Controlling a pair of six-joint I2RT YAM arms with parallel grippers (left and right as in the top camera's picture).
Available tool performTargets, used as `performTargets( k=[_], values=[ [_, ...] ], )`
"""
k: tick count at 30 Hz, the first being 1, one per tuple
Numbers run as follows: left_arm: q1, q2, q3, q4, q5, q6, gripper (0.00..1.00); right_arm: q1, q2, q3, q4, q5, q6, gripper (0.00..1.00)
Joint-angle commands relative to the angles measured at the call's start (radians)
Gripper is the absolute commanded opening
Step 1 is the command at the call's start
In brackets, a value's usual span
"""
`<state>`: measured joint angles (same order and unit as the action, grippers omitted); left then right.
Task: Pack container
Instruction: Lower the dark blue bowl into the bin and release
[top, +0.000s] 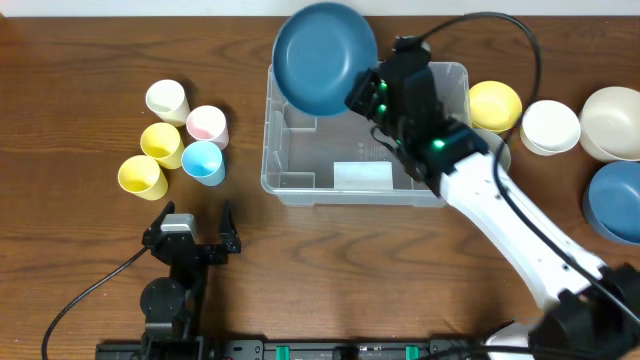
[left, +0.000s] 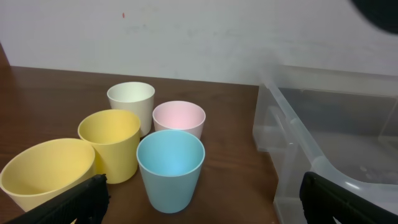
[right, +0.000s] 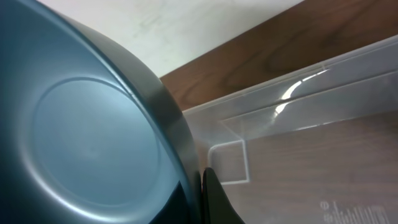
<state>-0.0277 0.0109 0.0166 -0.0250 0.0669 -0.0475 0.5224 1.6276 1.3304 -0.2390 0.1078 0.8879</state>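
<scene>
The container's empty bottom lies below, so the right gripper should next lower the dark blue bowl (top: 322, 55) it is holding down between the container's clear sides and let go of the bowl's rim.
The container (top: 290, 187), a large clear plastic bin, stands at the middle back of the table with nothing in it. My right gripper (top: 362, 95) is shut on the rim of a dark blue bowl (top: 322, 55), holding it tilted over the bin's far left corner. The right wrist view has the bowl (right: 87, 143) filling its left half, the rim pinched at my gripper (right: 200, 193), and the container's wall (right: 311, 124) beyond. My left gripper (top: 197, 218) stands open near the front left, nothing between its fingers (left: 74, 202), facing the cups and the container (left: 323, 124).
Several cups stand at the left: white (top: 167, 99), pink (top: 207, 124), two yellow (top: 161, 144), light blue (top: 203, 161). Right of the bin sit a yellow bowl (top: 495, 104), a white bowl (top: 551, 126), a cream bowl (top: 612, 122) and a blue bowl (top: 615, 200).
</scene>
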Motion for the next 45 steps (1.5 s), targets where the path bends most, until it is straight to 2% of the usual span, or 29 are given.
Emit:
performTargets(
  k=[1, 5, 15, 24, 34, 36, 37, 38, 40, 41, 42, 45],
  values=[
    [0.005, -0.007, -0.012, -0.041, 0.006, 0.017, 0.98, 0.000, 0.043, 0.038, -0.016, 0.053, 0.021, 0.02],
    [0.005, -0.007, -0.012, -0.041, 0.006, 0.017, 0.98, 0.000, 0.108, 0.037, -0.080, 0.068, 0.043, 0.01],
    [0.005, -0.007, -0.012, -0.041, 0.006, 0.017, 0.98, 0.000, 0.273, 0.037, -0.115, -0.023, 0.122, 0.01],
    [0.005, -0.007, -0.012, -0.041, 0.006, 0.017, 0.98, 0.002, 0.321, 0.037, -0.170, -0.023, 0.133, 0.02],
    [0.005, -0.007, -0.012, -0.041, 0.006, 0.017, 0.98, 0.002, 0.355, 0.037, -0.189, -0.023, 0.132, 0.13],
    [0.005, -0.007, -0.012, -0.041, 0.006, 0.017, 0.98, 0.002, 0.355, 0.037, -0.189, -0.022, 0.128, 0.23],
    [0.005, -0.007, -0.012, -0.041, 0.006, 0.017, 0.98, 0.002, 0.355, 0.037, -0.188, -0.022, 0.128, 0.33],
    [0.005, -0.007, -0.012, -0.041, 0.006, 0.017, 0.98, 0.002, 0.355, 0.037, -0.188, -0.022, 0.127, 0.47],
    [0.005, -0.007, -0.012, -0.041, 0.006, 0.017, 0.98, 0.000, 0.355, 0.037, -0.188, -0.022, 0.101, 0.85],
    [0.005, -0.007, -0.012, -0.041, 0.006, 0.017, 0.98, 0.000, 0.355, 0.037, -0.188, -0.022, 0.092, 0.94],
    [0.005, -0.007, -0.012, -0.041, 0.006, 0.017, 0.98, 0.000, 0.354, 0.037, -0.188, -0.023, 0.081, 0.99],
    [0.005, -0.007, -0.012, -0.041, 0.006, 0.017, 0.98, -0.001, 0.345, 0.037, -0.184, -0.022, 0.053, 0.99]
  ],
)
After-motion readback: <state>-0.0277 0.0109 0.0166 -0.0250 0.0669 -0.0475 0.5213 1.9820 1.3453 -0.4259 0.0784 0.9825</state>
